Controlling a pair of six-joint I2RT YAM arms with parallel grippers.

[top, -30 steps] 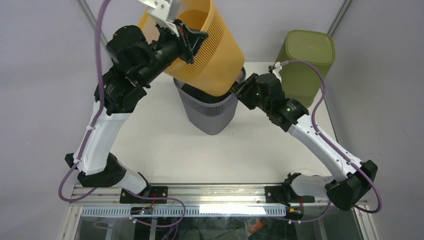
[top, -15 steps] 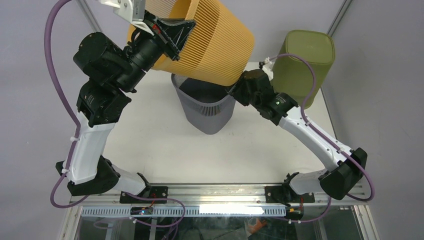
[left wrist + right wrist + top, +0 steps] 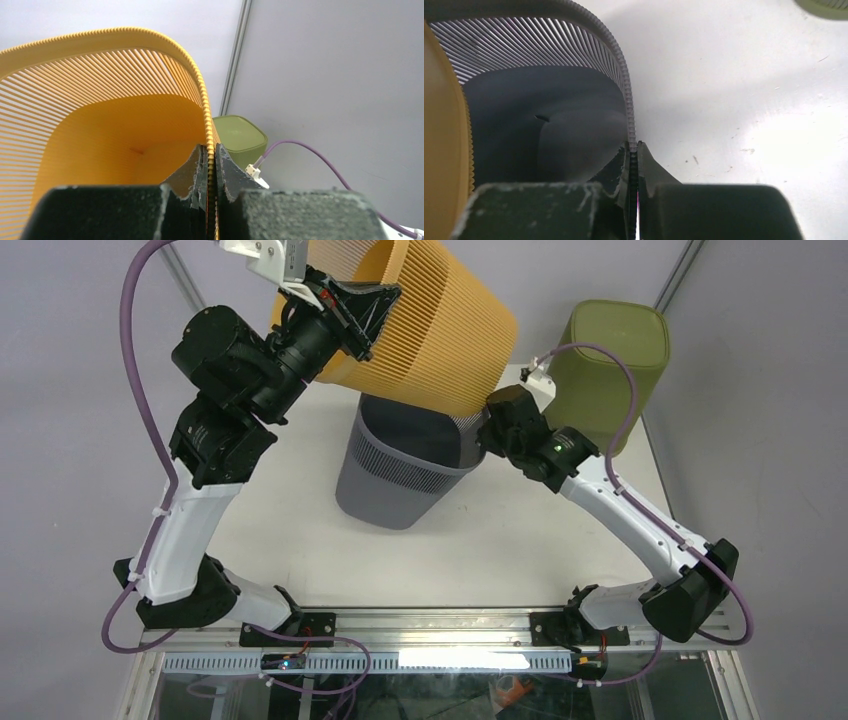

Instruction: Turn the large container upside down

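The right gripper shifts the grey container [image 3: 400, 475] onto the bare tabletop to its right in the top view next, clear of the yellow container, and releases the grey container's rim.
A yellow ribbed container [image 3: 440, 330] hangs tilted in the air at the back, my left gripper [image 3: 345, 300] shut on its rim. In the left wrist view the rim [image 3: 202, 100] runs down between the closed left gripper [image 3: 210, 155]. Below it a grey ribbed container [image 3: 400, 475], about the same size, leans on the table with its base toward the near left. My right gripper [image 3: 478, 440] is shut on its right rim. The right wrist view shows that rim [image 3: 624, 75] pinched in the right gripper [image 3: 634, 150], with the yellow container [image 3: 444, 125] at the left edge.
An olive-green container [image 3: 605, 370] stands upside down at the back right corner, also in the left wrist view [image 3: 237, 135]. The white table [image 3: 749, 75] lies to the right of the grey container. Metal frame posts stand at the back corners.
My right gripper has shut on the grey container's rim, and that container has tipped with its base sliding to the near left. The yellow container has lifted out of it, up and slightly right.
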